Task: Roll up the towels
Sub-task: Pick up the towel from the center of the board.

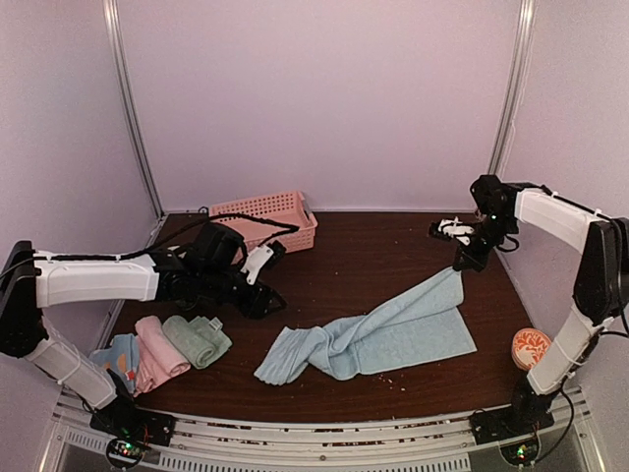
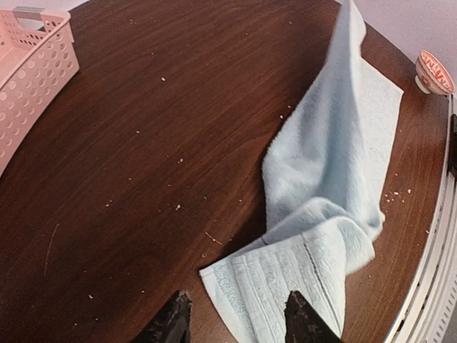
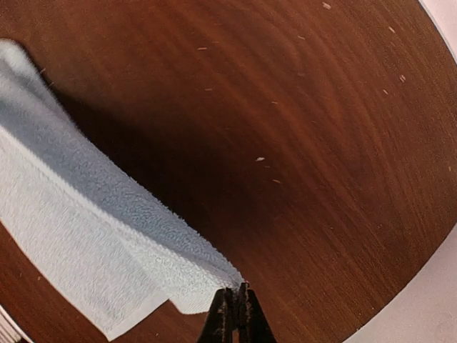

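The opposite end of the towel is held, so next my left gripper needs to go down and to the right in the top view, onto the towel's loose far corner below it.
A light blue towel (image 1: 373,329) lies crumpled and stretched across the table's middle. My right gripper (image 1: 460,264) is shut on its far right corner and holds that corner lifted; in the right wrist view the towel (image 3: 93,229) hangs from my closed right gripper (image 3: 237,294). My left gripper (image 1: 267,303) is open and empty above the towel's left end; in the left wrist view that end (image 2: 250,282) lies beyond my fingertips (image 2: 294,304). Rolled towels sit at front left: sage green (image 1: 197,339), pink (image 1: 157,354), blue with orange dots (image 1: 116,356).
A pink perforated basket (image 1: 270,218) stands at the back left, also in the left wrist view (image 2: 28,78). A small orange-patterned bowl (image 1: 531,346) sits at the right front edge, and shows in the left wrist view (image 2: 434,71). Crumbs dot the wooden table (image 1: 354,256).
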{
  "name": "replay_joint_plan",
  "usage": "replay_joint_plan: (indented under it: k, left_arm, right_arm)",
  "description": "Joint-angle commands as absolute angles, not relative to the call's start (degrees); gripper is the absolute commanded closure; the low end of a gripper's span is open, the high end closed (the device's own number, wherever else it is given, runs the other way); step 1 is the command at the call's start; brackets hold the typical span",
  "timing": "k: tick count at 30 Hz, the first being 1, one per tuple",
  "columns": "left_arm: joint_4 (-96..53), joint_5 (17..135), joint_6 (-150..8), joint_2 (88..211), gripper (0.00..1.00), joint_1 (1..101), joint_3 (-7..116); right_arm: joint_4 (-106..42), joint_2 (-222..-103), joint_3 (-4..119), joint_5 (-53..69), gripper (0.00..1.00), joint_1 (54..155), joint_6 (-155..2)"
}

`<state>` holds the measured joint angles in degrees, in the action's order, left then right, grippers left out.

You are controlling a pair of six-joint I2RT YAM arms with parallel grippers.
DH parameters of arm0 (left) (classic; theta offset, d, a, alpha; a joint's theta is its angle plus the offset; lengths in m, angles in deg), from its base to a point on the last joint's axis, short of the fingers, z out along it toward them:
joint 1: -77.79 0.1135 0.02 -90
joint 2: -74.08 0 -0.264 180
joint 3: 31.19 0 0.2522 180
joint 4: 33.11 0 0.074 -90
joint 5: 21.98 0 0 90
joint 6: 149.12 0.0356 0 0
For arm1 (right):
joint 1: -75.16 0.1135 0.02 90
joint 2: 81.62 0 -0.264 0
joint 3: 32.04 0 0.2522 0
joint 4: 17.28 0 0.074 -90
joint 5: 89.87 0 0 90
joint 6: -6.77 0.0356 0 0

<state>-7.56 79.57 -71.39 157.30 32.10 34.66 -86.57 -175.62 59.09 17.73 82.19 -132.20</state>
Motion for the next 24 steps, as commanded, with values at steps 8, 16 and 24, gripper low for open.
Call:
replay_joint_plan:
  k: [8,16,24]
  left_arm:
    - [-4.18,82.40,-78.32,170.43,0.53,32.09,41.60]
    - [-2.36,80.58,-83.06,178.42,0.60,32.08,45.61]
    - [-1.25,79.98,-81.05,181.88,0.68,31.98,46.58]
  right_arm:
    - [-79.17,-180.28,58.92,23.85,1.00,79.73,-114.55]
    - [-79.82,-181.42,58.98,24.30,1.00,79.91,-113.51]
    - [-79.42,-181.95,58.95,24.56,1.00,80.30,-112.96]
